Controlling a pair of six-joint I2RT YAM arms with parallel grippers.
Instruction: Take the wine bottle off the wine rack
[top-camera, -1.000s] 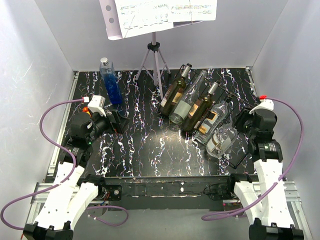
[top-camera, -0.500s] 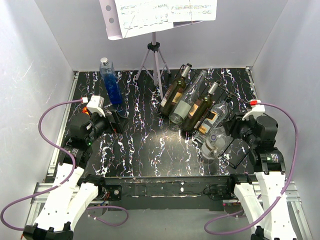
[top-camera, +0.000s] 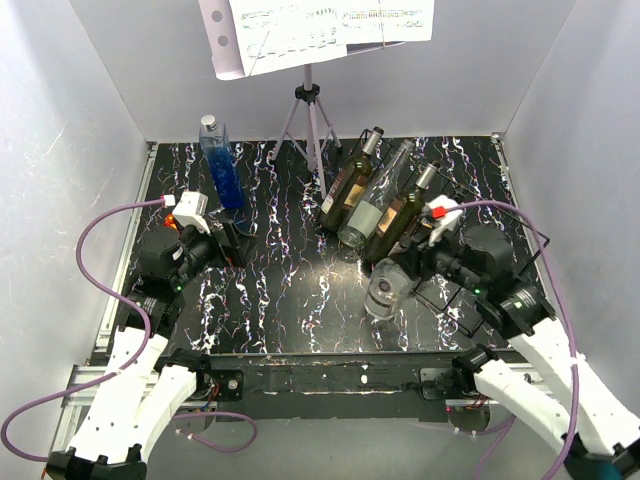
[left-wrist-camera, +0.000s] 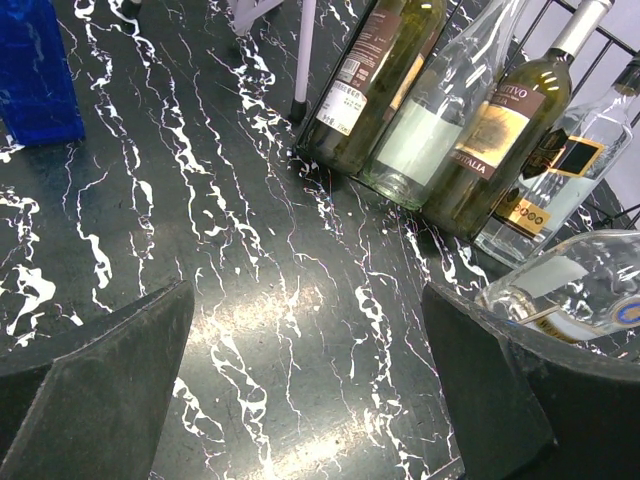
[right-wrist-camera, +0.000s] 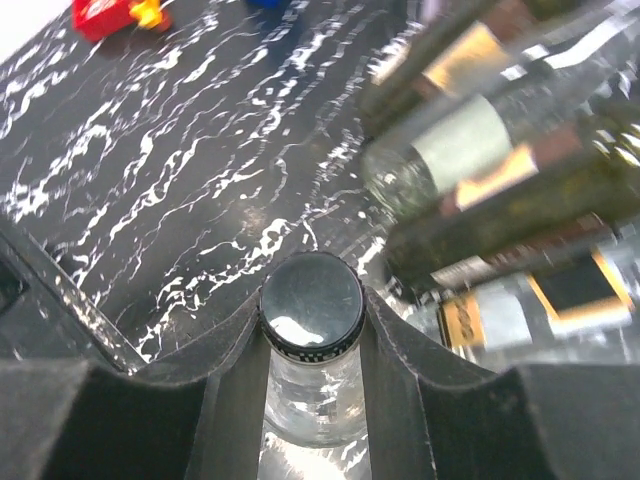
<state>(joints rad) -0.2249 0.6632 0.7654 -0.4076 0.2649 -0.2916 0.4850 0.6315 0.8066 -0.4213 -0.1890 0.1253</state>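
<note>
The bare tabletop (top-camera: 283, 218) (right-wrist-camera: 308, 62) beside the blue bottle is outward of my right gripper and left in the top view, so it should next swing there, lower and let go.
The wine rack (top-camera: 445, 302) is a black wire frame at the right of the table. Two dark bottles (top-camera: 349, 185) and a clear one (top-camera: 374, 205) lie slanted on it, and a clear bottle with a yellow label (left-wrist-camera: 560, 190) lies beside them. My right gripper (top-camera: 425, 262) is shut on the neck of a clear glass bottle (top-camera: 385, 290), whose base sticks out left of the rack over the table. In the right wrist view the fingers (right-wrist-camera: 400, 360) clamp the neck under the black cap (right-wrist-camera: 312, 303). My left gripper (top-camera: 235, 240) is open and empty, high over the table.
A tall blue bottle (top-camera: 222, 165) stands at the back left. A grey tripod music stand (top-camera: 310, 110) with sheet music stands at the back centre. Grey walls close in the left, right and back sides of the black marbled table (top-camera: 290, 290).
My right arm has swung left with the clear bottle, pulling it from the rack's right end to the rack's left front. The left arm has not moved.
</note>
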